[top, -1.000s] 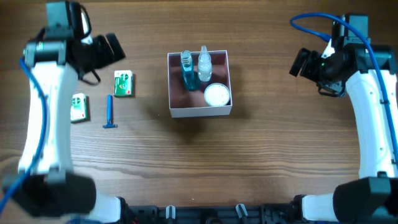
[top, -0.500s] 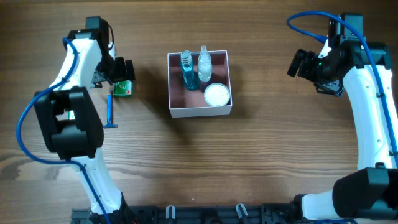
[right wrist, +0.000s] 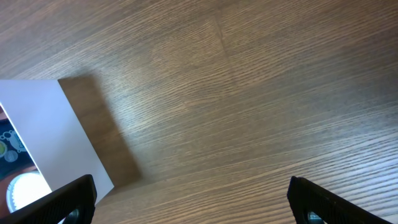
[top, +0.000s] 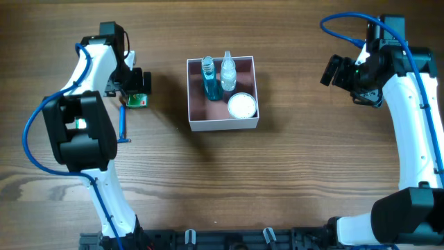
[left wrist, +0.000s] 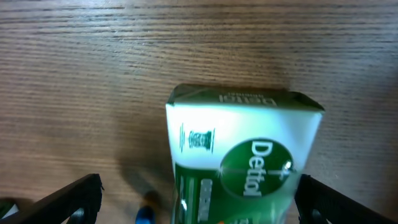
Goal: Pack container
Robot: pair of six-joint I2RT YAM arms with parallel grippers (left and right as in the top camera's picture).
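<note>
Next, my left gripper lowers onto the Dettol packet (top: 137, 102) (left wrist: 242, 155) and closes its fingers across the packet's sides, since the packet already lies between the open fingers.
The container (top: 223, 124), a white square box with a pink inside, sits mid-table and holds a blue bottle (top: 208, 79), a clear bottle (top: 227, 72) and a white round jar (top: 242, 106). To its left lies a green-and-white Dettol packet (top: 137, 102), with a blue razor (top: 123, 125) beside it. My left gripper (top: 139, 85) hangs open over the packet. In the left wrist view the packet (left wrist: 242, 155) sits towards the right one of the wide-apart fingers (left wrist: 74, 199), with a gap at the left one. My right gripper (top: 336, 70) is open over bare wood, right of the container (right wrist: 43, 137).
The left arm's white links (top: 80, 132) cover the table's left strip. The razor's blue tip (left wrist: 144, 215) shows just left of the packet. The white jar (right wrist: 23, 190) peeks in at the right wrist view's lower left.
My left arm has swung in and come down over the Dettol packet, and now covers the table's left strip. The right arm has hardly moved.
</note>
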